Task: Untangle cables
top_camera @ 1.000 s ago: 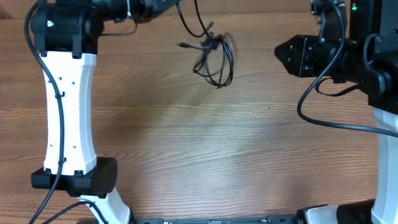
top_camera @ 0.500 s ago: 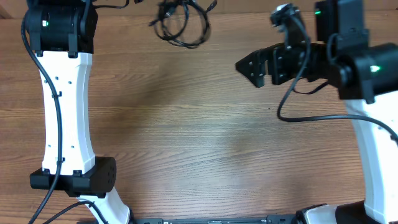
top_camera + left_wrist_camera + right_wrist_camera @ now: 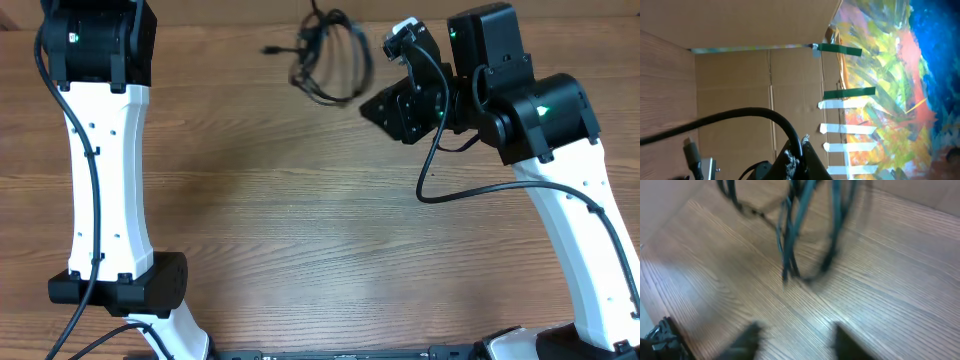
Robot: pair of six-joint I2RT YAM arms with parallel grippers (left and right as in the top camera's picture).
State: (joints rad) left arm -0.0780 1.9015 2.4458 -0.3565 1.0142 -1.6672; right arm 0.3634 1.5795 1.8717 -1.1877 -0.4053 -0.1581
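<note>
The hanging loops are bunched together, so my left gripper next needs to pull its black cable away from them, to the left in the overhead view, then release it.
The cables are a bundle of thin black loops hanging at the table's far edge, with one plug end sticking out to the left. My left gripper is out of the overhead view. In the left wrist view it is shut on one black cable, and a plug with a silvery part hangs beside it. My right gripper is just right of the bundle. In the blurred right wrist view it is open and empty, with the cable loops ahead of it over the table.
The left arm's white link and base stand along the table's left side. The right arm runs along the right side. A cardboard wall and a colourful taped sheet stand behind the table.
The right gripper has moved left, close to the bundle. The cable bundle swung left and has now come back towards the right.
</note>
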